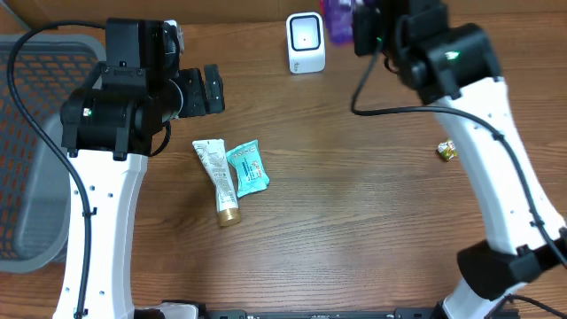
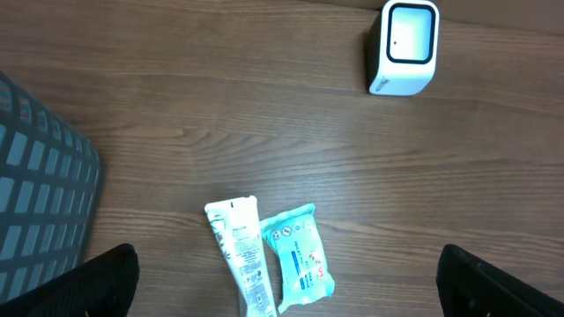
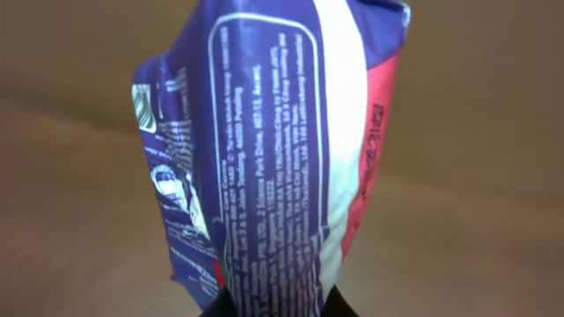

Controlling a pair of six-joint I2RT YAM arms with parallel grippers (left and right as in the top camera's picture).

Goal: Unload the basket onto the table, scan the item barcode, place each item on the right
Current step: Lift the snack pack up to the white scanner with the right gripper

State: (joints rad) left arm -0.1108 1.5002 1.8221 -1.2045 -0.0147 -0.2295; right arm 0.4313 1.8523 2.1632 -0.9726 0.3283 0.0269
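Observation:
The robot next needs to swing its right gripper over the scanner (image 1: 306, 42) close beside the held packet, then move it back and down by the gold wrapper (image 1: 447, 150) to let go of the packet.
A purple, white and red snack packet (image 3: 282, 150) fills the right wrist view, pinched at its lower end by my right gripper (image 3: 273, 310), which is shut on it. Only small print shows on this face; I see no barcode. From overhead the packet (image 1: 337, 19) hangs at the table's far edge, just right of the white scanner (image 1: 306, 42), with the right gripper (image 1: 361, 27) beside it. My left gripper (image 1: 213, 89) is open and holds nothing, hovering above a cream tube (image 2: 242, 255) and a teal wipes pack (image 2: 298, 258). The scanner (image 2: 404, 47) also shows in the left wrist view.
The cream tube (image 1: 219, 180) and teal wipes pack (image 1: 247, 167) lie side by side left of centre. A green-and-yellow pack (image 1: 446, 151) lies at the right, mostly hidden by the right arm. A grey mesh basket (image 1: 35, 151) stands off the left side.

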